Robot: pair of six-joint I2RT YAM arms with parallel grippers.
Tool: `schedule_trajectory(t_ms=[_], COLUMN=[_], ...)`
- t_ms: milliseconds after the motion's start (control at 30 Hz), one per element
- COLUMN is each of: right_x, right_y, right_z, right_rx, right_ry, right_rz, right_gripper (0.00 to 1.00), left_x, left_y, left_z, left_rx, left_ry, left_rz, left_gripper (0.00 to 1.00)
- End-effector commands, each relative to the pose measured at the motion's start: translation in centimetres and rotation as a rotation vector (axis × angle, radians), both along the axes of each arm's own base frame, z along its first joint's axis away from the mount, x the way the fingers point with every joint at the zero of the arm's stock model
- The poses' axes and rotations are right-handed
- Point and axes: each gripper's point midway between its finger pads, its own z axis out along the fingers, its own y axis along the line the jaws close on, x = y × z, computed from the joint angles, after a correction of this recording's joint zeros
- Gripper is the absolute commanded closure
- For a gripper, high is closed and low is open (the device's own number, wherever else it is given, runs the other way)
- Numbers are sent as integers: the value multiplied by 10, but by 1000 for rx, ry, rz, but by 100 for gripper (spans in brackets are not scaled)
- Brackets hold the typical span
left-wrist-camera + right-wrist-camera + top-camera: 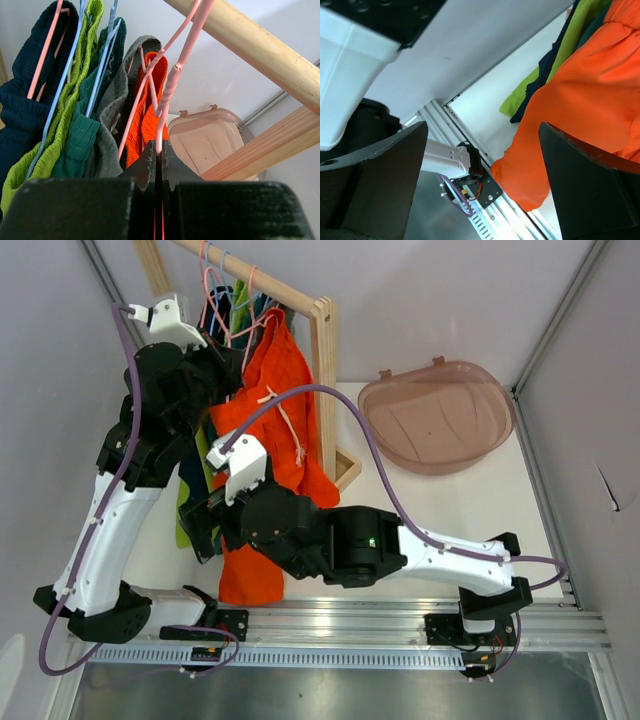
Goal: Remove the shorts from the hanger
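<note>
The orange shorts' leg edge (pixel 527 130) is off-centre between the open fingers, so my right gripper should next move gently to the right in its wrist view, onto that edge.
Five pairs of shorts hang on wire hangers from a wooden rod (pixel 260 55): navy (pixel 20 115), lime green (pixel 60 130), teal (pixel 80 135), grey (pixel 112 100) and orange (pixel 147 122). The orange shorts (pixel 275 440) hang nearest the rack's end post, their leg reaching down to the table's front rail. My left gripper (pixel 159 147) is shut on the pink hanger (pixel 170 95) that carries the orange shorts; from above it (pixel 228 370) sits just below the rod. My right gripper (pixel 482 165) is open and empty, with the orange shorts' leg (pixel 580 115) by its right finger. From above, the right gripper (pixel 205 528) is at the leg's left edge.
A brownish translucent bin (pixel 435 415) lies on the table at the right of the rack, also in the left wrist view (pixel 210 145). The rack's wooden post (pixel 325 390) stands between shorts and bin. The left arm's base (pixel 450 157) and the aluminium rail (pixel 400 625) are at the front.
</note>
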Motion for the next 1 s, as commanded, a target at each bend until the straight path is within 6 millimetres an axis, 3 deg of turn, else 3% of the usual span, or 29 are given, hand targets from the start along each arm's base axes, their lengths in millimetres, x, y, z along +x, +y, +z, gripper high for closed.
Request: schedule_trajectory(t_ms=[0, 133, 267, 367, 467, 500, 533, 700, 733, 767, 800, 967], right_x=[20, 29, 46, 52, 58, 59, 60, 66, 66, 67, 66, 51], right_y=[-5, -7, -22, -18, -9, -6, 0, 18, 21, 23, 24, 26], right_z=[9, -5, -16, -27, -43, -48, -58, -88, -90, -97, -98, -102], right_rx=[60, 38, -23, -47, -80, -89, -104, -107, -97, -109, -104, -104], right_ry=[9, 0, -37, -55, -86, -90, -92, -45, -42, -42, -37, -48], right_rz=[-97, -143, -282, -307, -336, -342, -341, -297, -294, -296, -302, -277], right_gripper=[1, 1, 1, 1, 25, 48, 54, 64, 73, 96, 100, 100], left_x=[-6, -15, -24, -28, -29, -29, -29, -34, -36, -35, -36, -38], left_y=[9, 9, 12, 11, 9, 8, 8, 8, 8, 8, 7, 12], left_z=[43, 52, 61, 61, 63, 64, 63, 68, 70, 69, 69, 75], left_rx=[-86, -93, -85, -94, -109, -111, -114, -140, -145, -146, -146, -138], left_ry=[-128, -141, -155, -158, -160, -161, -157, -169, -172, -172, -172, -193], left_rz=[38, 11, -1, -17, -30, -35, -36, -45, -49, -49, -52, -40], left_gripper=[100, 100, 100, 100, 100, 100, 100, 100, 100, 100, 100, 100])
